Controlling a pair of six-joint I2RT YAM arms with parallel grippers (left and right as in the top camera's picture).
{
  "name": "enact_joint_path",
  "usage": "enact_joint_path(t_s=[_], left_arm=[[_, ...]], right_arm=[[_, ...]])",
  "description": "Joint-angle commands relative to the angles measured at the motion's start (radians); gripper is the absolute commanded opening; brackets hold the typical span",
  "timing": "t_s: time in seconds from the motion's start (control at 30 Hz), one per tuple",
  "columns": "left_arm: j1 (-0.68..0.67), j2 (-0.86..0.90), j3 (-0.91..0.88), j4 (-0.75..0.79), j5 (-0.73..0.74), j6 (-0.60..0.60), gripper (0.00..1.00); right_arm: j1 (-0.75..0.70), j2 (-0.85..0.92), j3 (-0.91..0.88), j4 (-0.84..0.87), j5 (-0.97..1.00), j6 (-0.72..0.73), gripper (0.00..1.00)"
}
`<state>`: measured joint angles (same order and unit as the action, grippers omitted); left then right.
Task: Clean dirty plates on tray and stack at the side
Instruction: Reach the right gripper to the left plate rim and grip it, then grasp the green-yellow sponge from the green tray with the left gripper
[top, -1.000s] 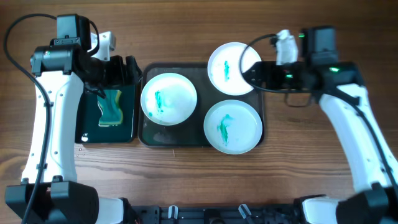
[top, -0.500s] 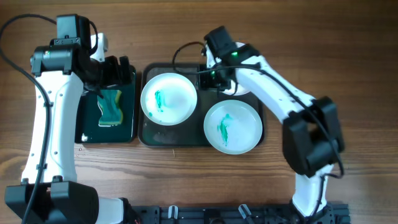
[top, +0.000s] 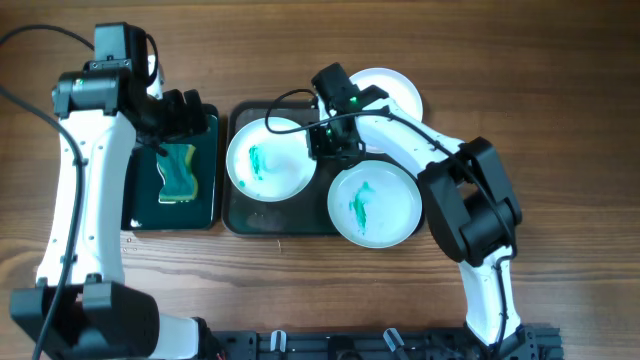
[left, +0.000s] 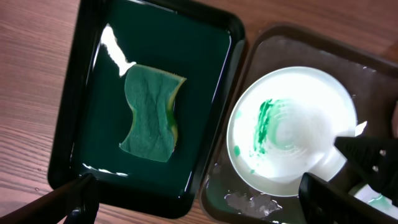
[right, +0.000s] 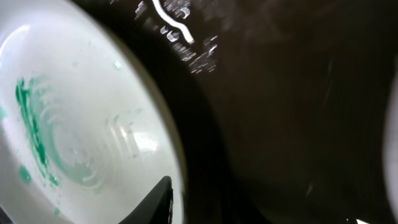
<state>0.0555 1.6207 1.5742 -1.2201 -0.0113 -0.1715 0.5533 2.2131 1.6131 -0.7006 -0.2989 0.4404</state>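
Observation:
The held plate has teal smears, and the green sponge's narrow middle (top: 179, 174) (left: 150, 116) lies below in the black tray. My open left gripper lowers onto it next.
Three plates carry teal smears. The white left plate (top: 268, 160) and the lower right plate (top: 375, 204) lie on the dark grey tray (top: 280, 218). The top right plate (top: 392, 92) overlaps the tray's far right corner and is partly hidden by my right arm. My right gripper (top: 322, 146) is shut on the left plate's right rim. In the right wrist view one finger (right: 158, 202) lies inside that rim of the plate (right: 81, 124); the other is lost in the dark. My left gripper (left: 199, 202) hangs open above the smaller black tray.
A smaller black tray (top: 145, 208) with green liquid sits left of the grey tray, and a green sponge (left: 149, 115) lies in it. Wet patches mark the grey tray's near edge (left: 249, 202). Bare wood table surrounds both trays.
My right arm has swung from the right side across the top right plate to the left plate's right rim, and its jaws have narrowed there. The left arm has barely moved.

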Motion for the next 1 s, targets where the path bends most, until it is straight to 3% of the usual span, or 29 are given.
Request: enact_joint_path(t_s=[0.0,0.37,0.7,0.77,0.97], left_arm=[[0.016,0.069,0.016,-0.007,-0.016,-0.028,1.0],[0.122,0.225,0.016,-0.003,-0.017,-0.045,0.98],[0.13,0.381,-0.024,0.013,-0.009,0.064,0.63],[0.13,0.383,-0.09,0.079,-0.016,0.116,0.63],[0.13,0.383,-0.198,0.21,-0.024,0.116,0.57]], right_arm=[[0.024,0.041,0.014,-0.003,-0.013,-0.017,0.07],[0.023,0.042,0.014,-0.018,0.031,0.016,0.04],[0.023,0.042,0.014,-0.019,0.031,0.031,0.04],[0.023,0.042,0.014,-0.019,0.031,0.031,0.04],[0.023,0.042,0.014,-0.019,0.031,0.031,0.04]])
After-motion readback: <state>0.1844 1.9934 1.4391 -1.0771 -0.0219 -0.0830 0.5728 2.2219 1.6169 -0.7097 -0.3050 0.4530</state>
